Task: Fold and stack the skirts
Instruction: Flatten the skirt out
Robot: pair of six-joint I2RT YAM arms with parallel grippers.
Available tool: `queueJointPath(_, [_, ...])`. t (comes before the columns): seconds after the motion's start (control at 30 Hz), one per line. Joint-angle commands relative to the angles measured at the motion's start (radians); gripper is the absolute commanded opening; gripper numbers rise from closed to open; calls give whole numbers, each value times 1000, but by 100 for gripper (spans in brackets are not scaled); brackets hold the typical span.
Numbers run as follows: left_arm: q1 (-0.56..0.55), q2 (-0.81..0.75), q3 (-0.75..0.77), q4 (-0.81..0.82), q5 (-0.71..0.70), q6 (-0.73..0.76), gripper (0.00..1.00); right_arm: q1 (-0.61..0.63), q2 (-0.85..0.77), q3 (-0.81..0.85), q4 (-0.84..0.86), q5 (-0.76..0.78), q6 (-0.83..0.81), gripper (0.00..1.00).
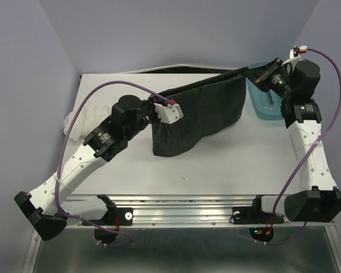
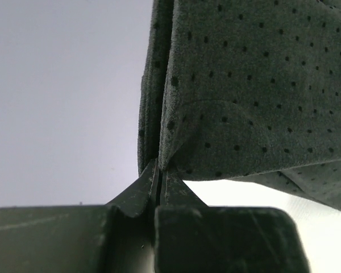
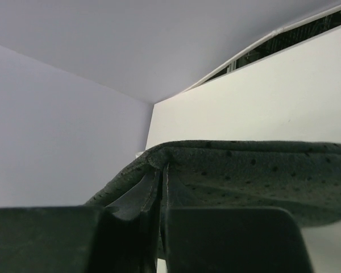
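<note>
My right gripper lifts next, then lowers the skirt's end beside the teal bin, since the skirt hangs stretched above the white table.
The charcoal-black dotted skirt (image 1: 199, 114) hangs stretched in the air between my two grippers, and its lower edge reaches the white table (image 1: 227, 165). My left gripper (image 1: 159, 107) is shut on the skirt's left end; in the left wrist view the dotted cloth (image 2: 256, 85) rises out of the closed left gripper (image 2: 159, 166). My right gripper (image 1: 251, 74) is shut on the right end, up near the back right corner. In the right wrist view the skirt's edge (image 3: 244, 170) is pinched in the closed right gripper (image 3: 162, 170). The white skirt (image 1: 77, 120) lies crumpled at the table's left edge, partly hidden behind my left arm.
A teal plastic bin (image 1: 267, 108) stands at the back right, under my right arm. Purple cables loop over both arms. Lilac walls close in the table at the back and on both sides. A metal rail runs along the near edge.
</note>
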Motion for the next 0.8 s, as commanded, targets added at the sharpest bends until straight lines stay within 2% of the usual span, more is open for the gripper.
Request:
queueJointPath(0.0, [24,29,77,-52,-260,-39,0,-51,-29,67,73,186,-119,1])
queueJointPath(0.07, [24,116,138,-66,-380,-71,0,-51,-20,90,79,182,-136,1])
queueJointPath(0.13, [21,173,231,-148,-333,-132,0,-51,5,107,86,165,-131,1])
queueJointPath(0.17, [21,213,329,-212,-261,-165,0,-51,14,116,87,149,-131,1])
queueJointPath(0.2, [4,225,350,-280,-171,-224,0,-51,19,127,89,117,-139,1])
queueJointPath(0.27, [-17,283,387,-329,-169,-298,0,-51,17,128,81,114,-153,1])
queueJointPath(0.3, [-17,319,417,-430,-179,-347,0,-51,13,127,78,116,-181,1])
queueJointPath(0.33, [-1,387,456,-479,-182,-472,0,-51,7,124,67,120,-195,1])
queueJointPath(0.37, [18,406,500,-512,-198,-519,0,-51,-7,121,64,128,-218,1])
queueJointPath(0.4, [58,402,494,-503,-222,-585,0,-51,-18,110,63,141,-229,1])
queueJointPath(0.53, [108,374,490,-396,-385,-621,0,-51,-44,90,92,140,-231,1])
queueJointPath(0.63, [107,339,510,-357,-348,-648,0,-51,-24,113,83,129,-217,1])
queueJointPath(0.77, [104,134,351,-137,-348,-621,0,-51,-52,128,75,112,-260,1])
